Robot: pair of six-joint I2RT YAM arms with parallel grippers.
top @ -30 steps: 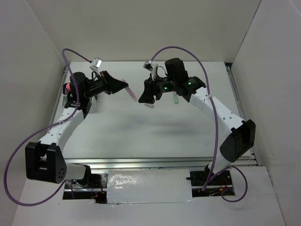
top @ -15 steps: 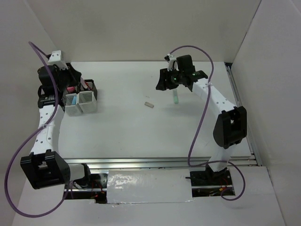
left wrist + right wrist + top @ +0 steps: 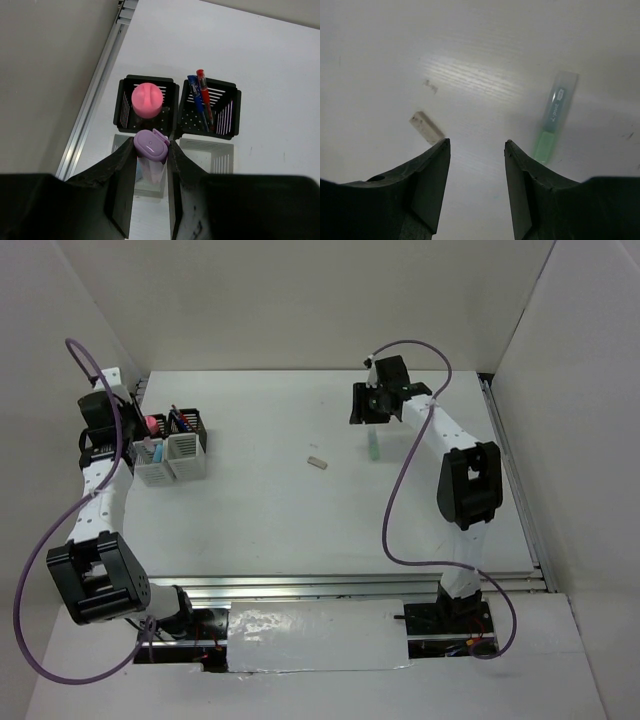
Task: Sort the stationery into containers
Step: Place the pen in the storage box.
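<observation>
My left gripper lowers to the white bin below it next and releases the lilac marker, because a light-blue marker already sits inside.
My left gripper is shut on a lilac marker and holds it upright over the near-left white bin. In the top view this gripper is at the left edge of the cluster of bins. A blue pen and a red pen stand in the back-right black bin. A light-blue marker sits in a white bin. My right gripper is open and empty above the table, between the beige eraser and the pale-green marker.
A pink rounded cylinder fills the back-left black bin. The near-right white bin holds nothing. A metal rail runs along the table's left edge. In the top view the eraser and green marker lie mid-table.
My left arm has swung from the table's middle to the far left with the lilac marker, ending over the bins. My right arm has drawn back toward the far side, near the green marker.
</observation>
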